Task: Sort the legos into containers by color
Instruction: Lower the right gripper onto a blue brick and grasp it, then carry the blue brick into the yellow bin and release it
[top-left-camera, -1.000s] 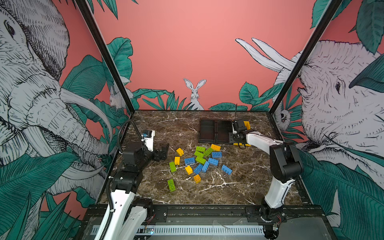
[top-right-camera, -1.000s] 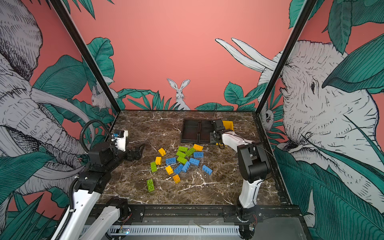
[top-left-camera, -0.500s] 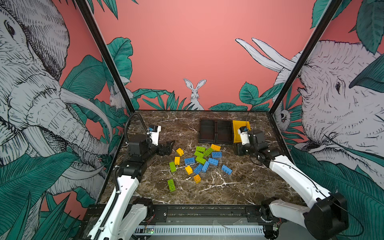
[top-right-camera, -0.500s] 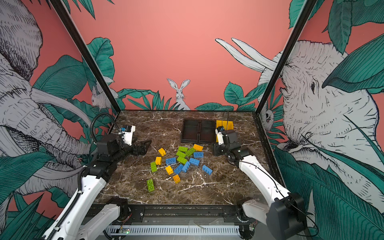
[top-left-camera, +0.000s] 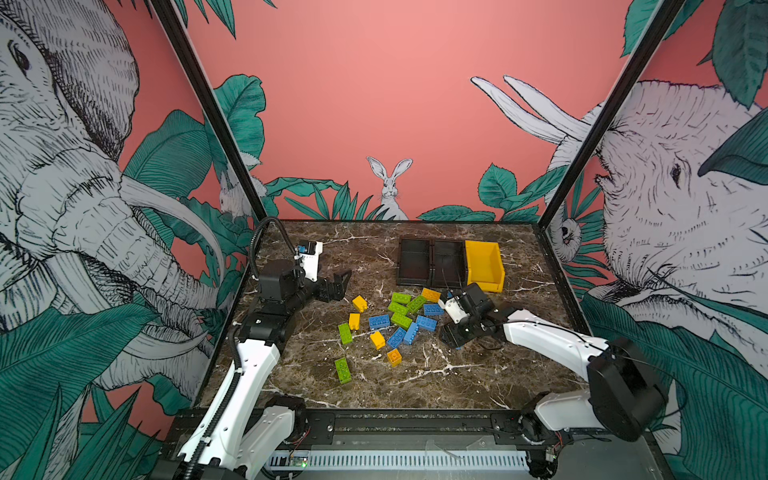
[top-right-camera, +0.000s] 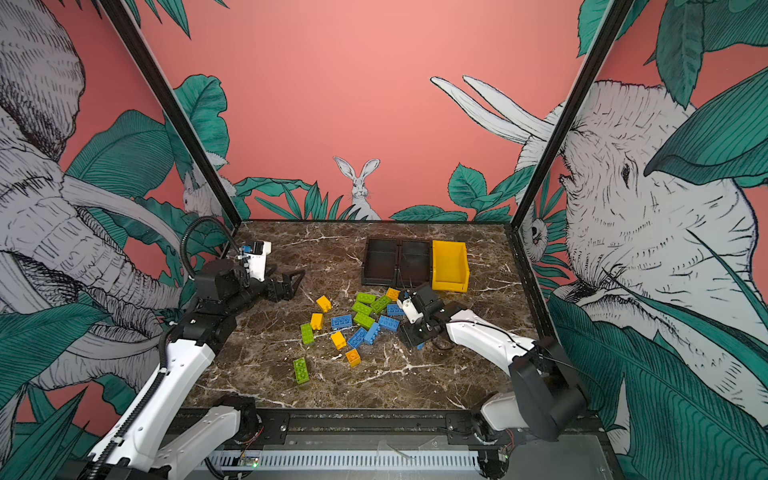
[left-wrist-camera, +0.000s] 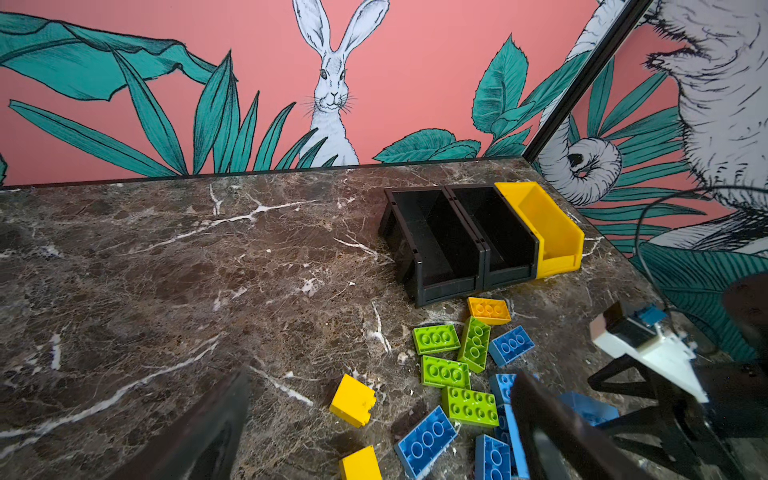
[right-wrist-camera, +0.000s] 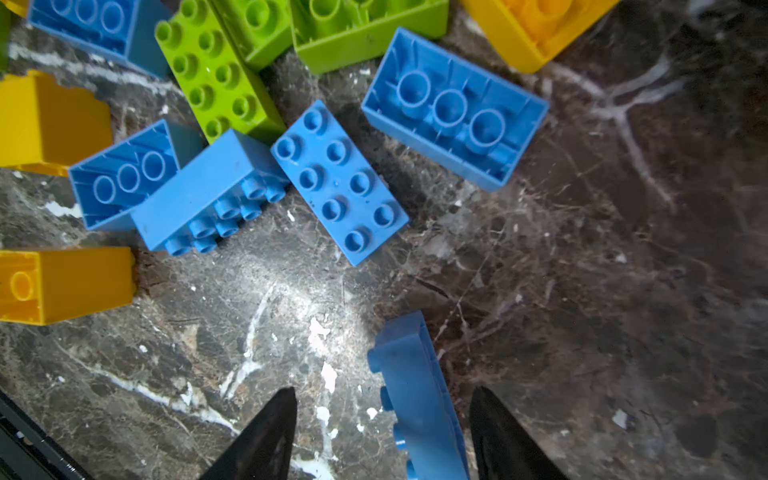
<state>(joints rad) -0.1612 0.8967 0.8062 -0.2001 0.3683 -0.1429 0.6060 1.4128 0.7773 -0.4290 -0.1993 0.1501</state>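
Note:
The blue brick (top-right-camera: 420, 345) (right-wrist-camera: 415, 374) lies on its side below my right gripper, and my open fingers are already on either side of the brick's long sides. My right gripper will go down around it next and close.
The legos (top-left-camera: 399, 320) lie in a loose pile of green, blue and yellow bricks mid-table in both top views. Behind them stand the containers: two joined black bins (top-left-camera: 432, 282) and a yellow bin (top-left-camera: 486, 284), all three looking empty in the left wrist view. My right gripper (top-left-camera: 451, 336) is low at the pile's right edge. In the right wrist view it (right-wrist-camera: 384, 390) stands open around a blue brick (right-wrist-camera: 415, 374) lying on its side, nearer one finger. My left gripper (top-left-camera: 338, 286) hovers open left of the pile, above a yellow brick (left-wrist-camera: 353, 400).
The enclosure walls stand close on the left, the right and behind the bins. A single green brick (top-left-camera: 343, 370) and an orange one (top-left-camera: 394, 357) lie apart toward the table's front edge. The black frame rail (top-left-camera: 395, 419) runs along the front.
My right arm has swung from the yellow bin at the back down to the pile's right side, its jaws now around a blue brick. The left gripper has edged toward the pile.

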